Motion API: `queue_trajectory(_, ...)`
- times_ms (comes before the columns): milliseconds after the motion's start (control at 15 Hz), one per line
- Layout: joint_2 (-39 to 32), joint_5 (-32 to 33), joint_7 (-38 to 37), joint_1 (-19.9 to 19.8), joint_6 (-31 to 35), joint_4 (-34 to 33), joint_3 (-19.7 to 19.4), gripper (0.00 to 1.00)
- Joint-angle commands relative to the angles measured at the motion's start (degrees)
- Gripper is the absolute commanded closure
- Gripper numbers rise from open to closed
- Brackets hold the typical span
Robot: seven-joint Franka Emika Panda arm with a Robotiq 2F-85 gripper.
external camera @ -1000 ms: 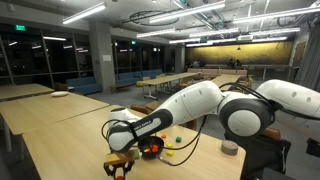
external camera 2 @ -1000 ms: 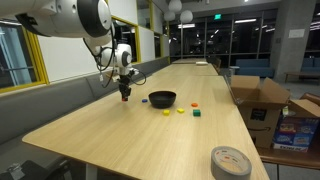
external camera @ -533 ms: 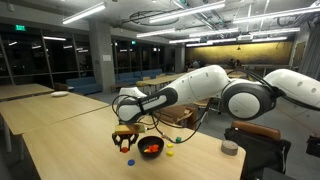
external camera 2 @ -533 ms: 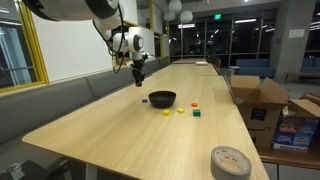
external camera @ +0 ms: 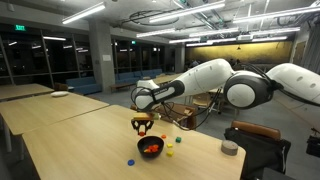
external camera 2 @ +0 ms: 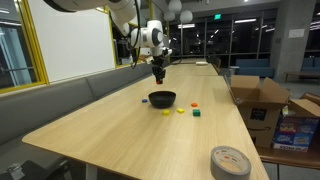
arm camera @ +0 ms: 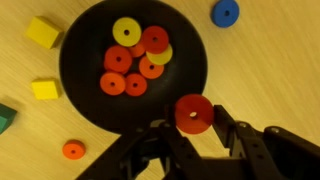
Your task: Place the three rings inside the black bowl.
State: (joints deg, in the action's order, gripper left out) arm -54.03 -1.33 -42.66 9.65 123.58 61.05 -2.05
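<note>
I should move my gripper toward the middle of the black bowl and lower it inside before I let go of the red ring it is holding.
In the wrist view the black bowl [arm camera: 82, 62] holds several red rings [arm camera: 118, 59] and two yellow rings [arm camera: 126, 31]. My gripper [arm camera: 193, 120] is shut on a red ring [arm camera: 194, 111], held flat just over the bowl's near rim. A blue ring [arm camera: 225, 13] and an orange ring [arm camera: 73, 150] lie on the table outside the bowl. In both exterior views the gripper [external camera: 143, 124] [external camera 2: 158, 72] hangs above the bowl [external camera: 151, 148] [external camera 2: 162, 98].
Yellow blocks [arm camera: 42, 32] [arm camera: 45, 90] and a green block [arm camera: 5, 117] lie beside the bowl. A grey tape roll [external camera 2: 231, 161] sits near the table's end, and cardboard boxes [external camera 2: 258, 100] stand off its side.
The arm has lifted and swung from a spot on the table away from the bowl to above the bowl, with the jaws shut throughout.
</note>
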Motion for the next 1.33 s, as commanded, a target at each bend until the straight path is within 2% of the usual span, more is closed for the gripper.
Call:
queue_trajectory(0, 1.9, 0.0, 1.4, -0.9, 1.8, 4.3, -1.3, 0.81)
queue_trajectory(600, 2.7, -0.3, 2.7, -0.5, 1.6, 11.2, -1.3, 0.81)
queue_trajectory(667, 2.7, -0.2, 2.6, -0.4, 1.5, 11.6, -1.3, 0.33)
queue_trajectory(733, 2.8, -0.3, 2.6, -0.4, 1.5, 11.9, -1.3, 0.32)
queue_trajectory(800, 2.8, -0.3, 2.6, -0.3, 1.4, 12.1, -1.3, 0.27)
queue_trajectory(1000, 3.1, -0.2, 2.5, 0.1, 1.3, 12.2, -1.2, 0.02)
queue_trajectory(1267, 4.9, 0.0, 2.5, 1.8, 1.9, 12.2, -0.7, 0.0)
